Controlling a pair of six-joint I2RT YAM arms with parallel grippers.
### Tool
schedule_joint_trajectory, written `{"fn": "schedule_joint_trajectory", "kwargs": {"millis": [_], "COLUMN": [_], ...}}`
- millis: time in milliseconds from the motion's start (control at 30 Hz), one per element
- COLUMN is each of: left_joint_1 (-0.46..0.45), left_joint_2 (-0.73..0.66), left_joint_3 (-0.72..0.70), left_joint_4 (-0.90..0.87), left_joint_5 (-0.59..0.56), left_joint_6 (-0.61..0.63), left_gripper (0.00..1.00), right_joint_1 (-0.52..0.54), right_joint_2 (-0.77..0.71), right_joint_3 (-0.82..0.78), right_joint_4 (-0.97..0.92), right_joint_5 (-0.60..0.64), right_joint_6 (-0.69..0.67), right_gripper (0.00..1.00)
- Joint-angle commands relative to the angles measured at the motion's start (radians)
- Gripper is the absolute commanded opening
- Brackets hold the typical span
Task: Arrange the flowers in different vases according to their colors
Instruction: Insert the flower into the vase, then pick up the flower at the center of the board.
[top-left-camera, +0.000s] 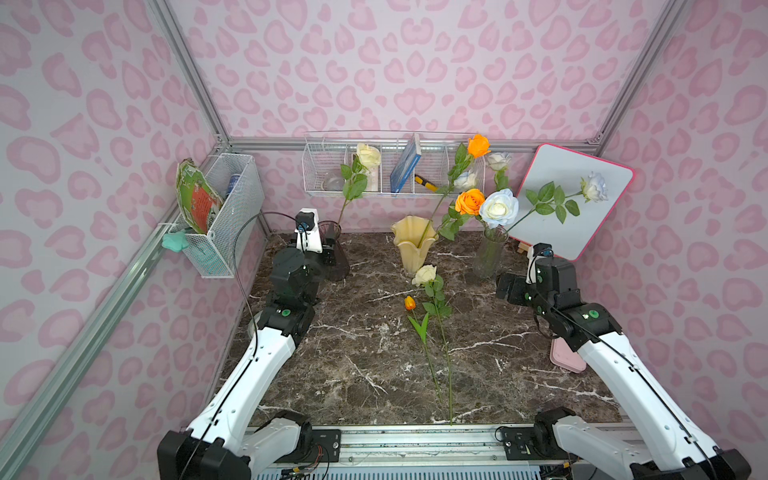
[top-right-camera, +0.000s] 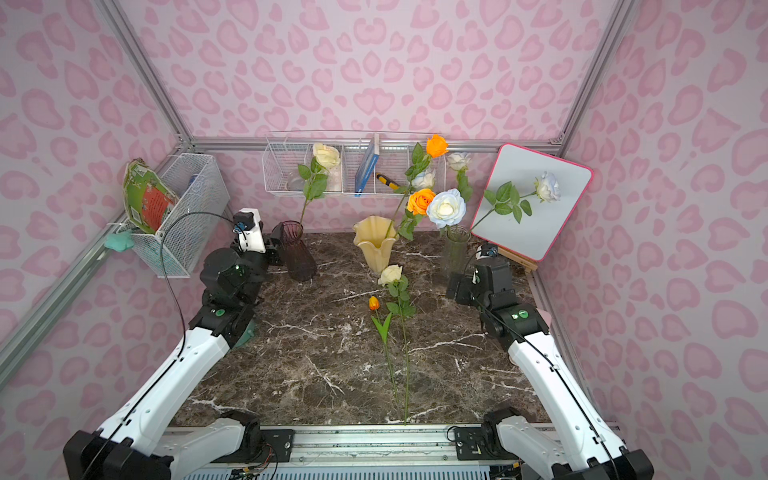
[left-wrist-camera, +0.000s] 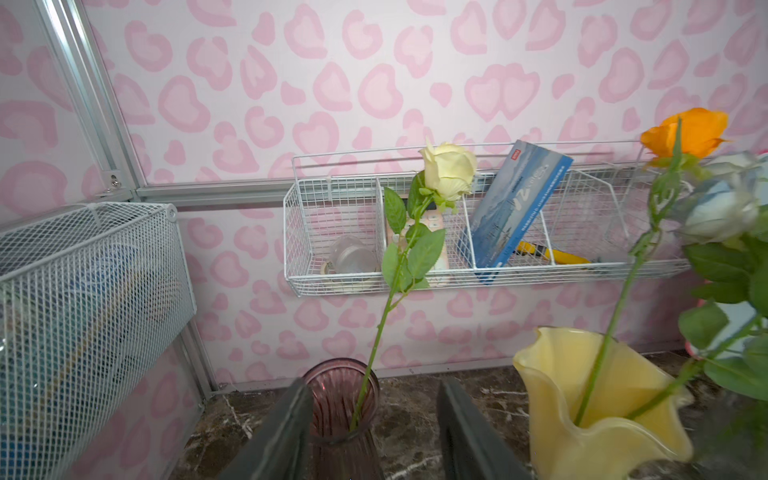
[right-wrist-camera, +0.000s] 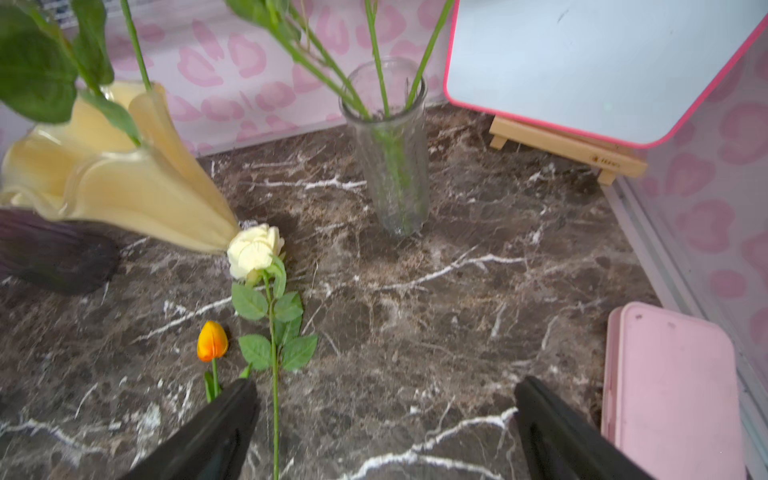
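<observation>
My right gripper has to swing down across the marble and close on the green stem of the lying cream-yellow rose, just below its leaves, because the stem is bare there.
My left gripper is open and empty in front of the dark purple vase, which holds one cream-yellow rose. Both fingers stand clear of the neck. The cream-yellow wavy vase holds two orange roses. Several bluish white roses stand in the clear glass vase. A second cream-yellow rose and a small orange tulip lie on the marble. My right gripper hangs open and empty beside them, in front of the clear vase.
A pink-framed panel on a small wooden easel stands at the back right. A pink box lies by the right wall. White wire baskets hang on the back wall and the left wall.
</observation>
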Motion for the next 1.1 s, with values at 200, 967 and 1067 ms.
{"fn": "schedule_joint_trajectory", "kwargs": {"millis": [200,967,1067], "left_joint_1": [-0.287,-0.693,-0.729], "left_joint_2": [-0.189,0.004,0.004], "left_joint_3": [-0.063,-0.062,-0.083], "left_joint_4": [-0.507,-0.889,-0.884], "left_joint_5": [-0.158,-0.171,-0.19], "left_joint_6": [-0.177,-0.683,-0.726], "left_gripper": [0.52,0.51,0.51], "right_joint_1": [0.229,0.382,0.378], "right_joint_2": [-0.041,0.638,0.698], "right_joint_3": [-0.159,0.012,0.033], "right_joint_4": [-0.017,0.099,0.097], "right_joint_5": [-0.054,-0.175,-0.183], "right_joint_6": [0.163,0.036,0.018], "right_gripper": [0.93,0.66,0.59]}}
